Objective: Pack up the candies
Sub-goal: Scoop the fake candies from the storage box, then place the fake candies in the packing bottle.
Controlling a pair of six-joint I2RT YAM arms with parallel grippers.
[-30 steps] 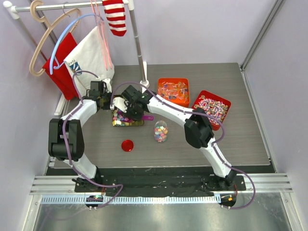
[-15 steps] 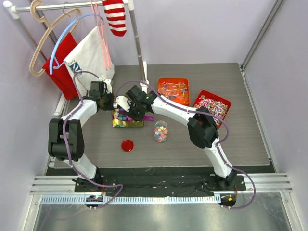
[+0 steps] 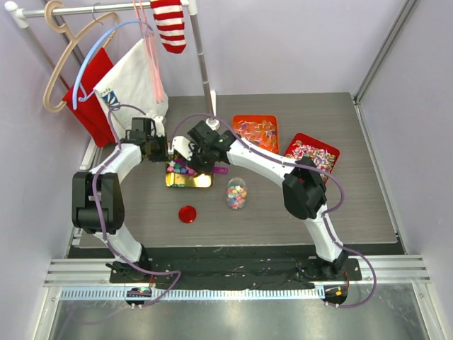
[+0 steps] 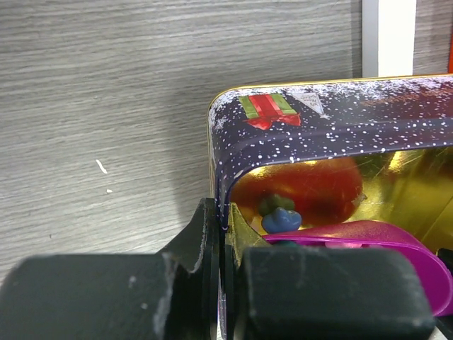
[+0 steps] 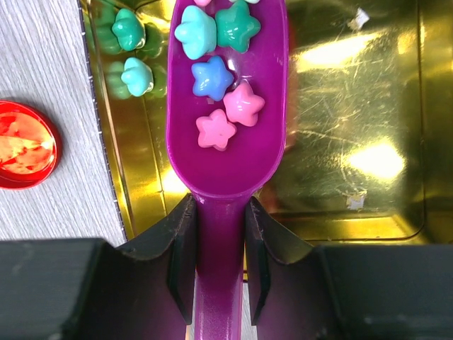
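Note:
Bare tabletop lies below my left gripper back to the left in the top view, so it will next draw back and down there and release the tin.
Small star-shaped pastel candies (image 5: pixel 212 78) lie in the bowl of a purple scoop (image 5: pixel 226 163), and my right gripper (image 5: pixel 219 212) is shut on its handle. The scoop hangs over a gold tin (image 5: pixel 354 142) with a few more candies (image 5: pixel 131 74) in its corner. My left gripper (image 4: pixel 223 223) is shut on that tin's dark snowy wall (image 4: pixel 318 134); two candies (image 4: pixel 281 219) and the scoop (image 4: pixel 396 248) show inside. From above, both grippers (image 3: pixel 164 152) (image 3: pixel 190 161) meet at the tin (image 3: pixel 198 180). A clear jar (image 3: pixel 236 193) part full of candies stands to its right.
A red lid (image 3: pixel 187 214) lies in front of the tin. An orange tin (image 3: pixel 255 134) and a red tin (image 3: pixel 311 157) of wrapped sweets sit at the back right. A rack pole (image 3: pixel 211 106) stands behind the tin, with bags and hangers at the back left.
My right gripper has moved toward the back of the table with the scoop. The tin's gold floor now shows, with the candies gathered at its far left end. The left gripper keeps its hold.

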